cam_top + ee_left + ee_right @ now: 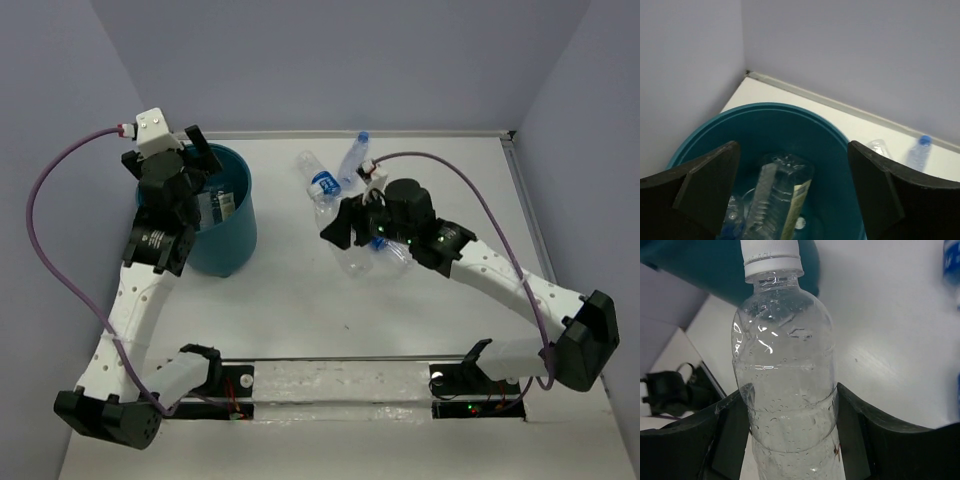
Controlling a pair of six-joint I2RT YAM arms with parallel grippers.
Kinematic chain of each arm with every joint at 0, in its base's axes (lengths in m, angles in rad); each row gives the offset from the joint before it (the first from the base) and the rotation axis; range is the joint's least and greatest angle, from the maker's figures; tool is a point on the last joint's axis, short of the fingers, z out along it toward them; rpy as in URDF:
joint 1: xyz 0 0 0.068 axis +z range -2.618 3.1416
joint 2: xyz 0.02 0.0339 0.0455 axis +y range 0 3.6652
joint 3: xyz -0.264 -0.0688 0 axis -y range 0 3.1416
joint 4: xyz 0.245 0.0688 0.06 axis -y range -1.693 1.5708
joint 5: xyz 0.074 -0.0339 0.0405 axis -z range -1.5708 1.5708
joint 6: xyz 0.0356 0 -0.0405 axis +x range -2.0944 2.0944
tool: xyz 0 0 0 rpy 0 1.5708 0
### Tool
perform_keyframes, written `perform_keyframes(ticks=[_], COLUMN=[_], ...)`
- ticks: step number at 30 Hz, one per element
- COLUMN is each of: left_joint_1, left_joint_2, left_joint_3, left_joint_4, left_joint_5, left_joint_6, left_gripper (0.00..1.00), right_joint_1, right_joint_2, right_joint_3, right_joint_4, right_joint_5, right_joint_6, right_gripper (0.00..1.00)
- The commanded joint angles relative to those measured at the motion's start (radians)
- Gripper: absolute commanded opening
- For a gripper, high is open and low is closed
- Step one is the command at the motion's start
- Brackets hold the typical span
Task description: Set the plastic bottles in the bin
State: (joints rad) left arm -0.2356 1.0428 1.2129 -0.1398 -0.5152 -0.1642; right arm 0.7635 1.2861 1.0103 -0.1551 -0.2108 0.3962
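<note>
The right gripper should go up, outward and to the left in the top view, over the bin's opening [226, 177] and release, because the bin's side is in the bottle's way.
The teal bin [228, 225] stands at the left. My left gripper [178, 160] hovers over its far-left rim, open and empty [793, 150]. Inside the bin [790, 107] lies a clear bottle with a white-yellow label [777, 195], and a second bottle with blue on it [730, 220] lies beside it. My right gripper [350, 225] is shut on a clear white-capped bottle [785, 375], its body squeezed between both fingers, above the middle of the table. A blue-labelled bottle and a blue-capped one lie behind it, and another bottle [395, 252] lies under the right wrist.
Grey walls close in the table at the left and back, with a raised strip [840, 105] along the far edge. The bin's dark side [715, 270] shows ahead of the held bottle. The arm bases and a rail [340, 385] sit at the near edge.
</note>
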Motion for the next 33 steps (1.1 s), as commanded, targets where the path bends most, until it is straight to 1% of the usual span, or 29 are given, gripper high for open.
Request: perform_keyframes(ticks=[1,2,4,5,6,7,8,9,10,11,12,13,16,17,18,19,20,22,23,24,25,26,27,29,30,33], left_joint_1=[0.001,0.001,0.001,0.002,0.001,0.001,0.001,0.001,0.001,0.001,0.001,0.001,0.001,0.001,0.001,0.001,0.001,-0.001,-0.001,-0.002,-0.004,-0.008,-0.011,-0.016,-0.016,-0.018], left_joint_2=[-0.134,-0.186,-0.275,-0.305,-0.338,-0.369,-0.433,-0.466,-0.527,-0.577,-0.578,-0.617,-0.656,-0.674,-0.681,-0.691,-0.698,-0.713,-0.716,-0.718,-0.721,-0.724,-0.725,-0.733,-0.736,-0.733], left_joint_3=[0.054,0.037,0.014,-0.012,-0.025,-0.039,-0.061,-0.07,-0.079,-0.088,-0.09,-0.095,-0.113,-0.121,-0.14,-0.153,-0.171,-0.19,-0.191,-0.191,-0.193,-0.197,-0.2,-0.202,-0.2,-0.181], left_joint_4=[0.04,0.036,0.022,0.019,0.016,0.008,-0.01,-0.018,-0.032,-0.056,-0.057,-0.079,-0.11,-0.122,-0.127,-0.13,-0.129,-0.118,-0.115,-0.115,-0.118,-0.118,-0.118,-0.118,-0.118,-0.119], left_joint_5=[0.211,0.237,0.283,0.294,0.306,0.305,0.296,0.278,0.27,0.252,0.245,0.242,0.253,0.262,0.282,0.288,0.297,0.307,0.313,0.316,0.317,0.317,0.314,0.314,0.317,0.333], left_joint_6=[-0.078,-0.093,-0.107,-0.112,-0.115,-0.126,-0.133,-0.139,-0.143,-0.149,-0.149,-0.152,-0.159,-0.161,-0.161,-0.162,-0.17,-0.175,-0.175,-0.176,-0.176,-0.175,-0.178,-0.181,-0.182,-0.181], left_gripper=[0.98,0.99,0.99,0.99,0.99,0.99,0.99,0.99,0.99,0.99,0.99,0.99,0.99,0.99,0.99,0.99,0.99,0.99,0.99,0.99,0.99,0.99,0.99,0.99,0.99,0.99], right_joint_1=[0.005,0.005,0.014,0.014,0.014,0.014,0.023,0.023,0.023,0.033,0.033,0.052,0.089,0.102,0.127,0.143,0.157,0.192,0.203,0.203,0.217,0.217,0.217,0.217,0.217,0.205], right_joint_2=[0.042,0.067,0.149,0.182,0.217,0.255,0.328,0.366,0.439,0.478,0.517,0.597,0.72,0.766,0.867,0.919,1.012,1.077,1.094,1.096,1.084,1.067,1.044,0.966,0.902,0.778], right_joint_3=[0.293,0.392,0.48,0.575,0.623,0.667,0.707,0.779,0.813,0.888,0.889,0.972,1.111,1.234,1.308,1.385,1.522,1.634,1.636,1.622,1.595,1.562,1.482,1.406,1.331,1.216], right_joint_4=[0.132,0.162,0.225,0.265,0.281,0.296,0.343,0.37,0.399,0.451,0.468,0.491,0.496,0.487,0.441,0.415,0.373,0.362,0.361,0.359,0.359,0.359,0.359,0.358,0.356,0.344], right_joint_5=[-0.077,-0.105,-0.133,-0.139,-0.145,-0.15,-0.154,-0.159,-0.176,-0.188,-0.188,-0.191,-0.162,-0.145,-0.134,-0.124,-0.096,-0.078,-0.072,-0.062,-0.05,-0.039,-0.041,-0.004,0.02,0.027], right_joint_6=[-0.02,-0.022,-0.016,-0.007,-0.002,0.006,0.029,0.041,0.058,0.096,0.113,0.128,0.116,0.107,0.084,0.067,0.031,-0.028,-0.048,-0.072,-0.089,-0.111,-0.121,-0.166,-0.186,-0.249], right_gripper=[0.33,0.33,0.33,0.32,0.32,0.32,0.32,0.31,0.31,0.32,0.32,0.32,0.32,0.32,0.32,0.32,0.32,0.33,0.37,0.45,0.76,0.89,0.96,0.99,1.0,1.0])
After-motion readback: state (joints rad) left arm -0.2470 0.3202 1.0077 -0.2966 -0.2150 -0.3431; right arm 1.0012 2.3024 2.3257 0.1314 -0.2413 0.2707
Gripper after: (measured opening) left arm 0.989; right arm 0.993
